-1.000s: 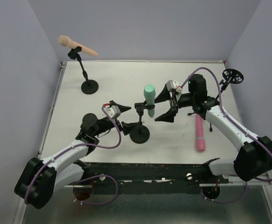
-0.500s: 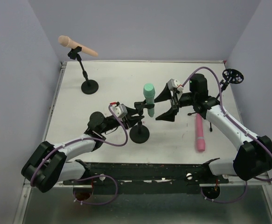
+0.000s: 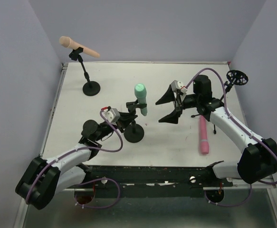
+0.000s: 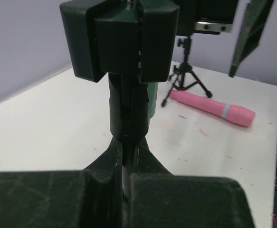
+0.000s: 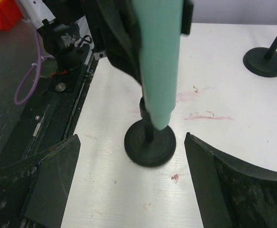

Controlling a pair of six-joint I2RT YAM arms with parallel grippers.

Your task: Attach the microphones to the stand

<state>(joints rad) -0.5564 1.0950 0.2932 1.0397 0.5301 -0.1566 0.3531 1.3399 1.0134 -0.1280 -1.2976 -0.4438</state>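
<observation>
My left gripper holds the pole of the mint-teal microphone's stand and needs to carry it to its left in the top view and outward, then release it, as the tabletop is bare there beside the second stand's base [image 3: 80, 109].
The mint-teal microphone [image 3: 140, 99] stands clipped in a black round-based stand [image 3: 134, 134] mid-table. My left gripper [image 3: 129, 117] is shut on that stand's thin pole [image 4: 124, 164], just under the clip [image 4: 124, 40]. To its right my right gripper [image 3: 169, 108] is open, apart from the mint-teal microphone [image 5: 159, 61] and the stand base [image 5: 150, 143]. The peach-tan microphone [image 3: 79, 47] sits in a second stand [image 3: 91, 88] at the back left. The pink microphone [image 3: 203, 136] lies flat on the table under my right arm, also in the left wrist view [image 4: 209, 107].
A small black tripod [image 4: 186, 80] stands beside the pink microphone. A black round-topped piece [image 3: 237, 77] sticks up at the table's right edge. The second stand's base [image 5: 266, 60] shows at the right wrist view's upper right. Walls enclose three sides.
My left gripper closed in on the middle stand's pole and shut on it. The stand with the mint-teal microphone has shifted left. The right arm has stayed put.
</observation>
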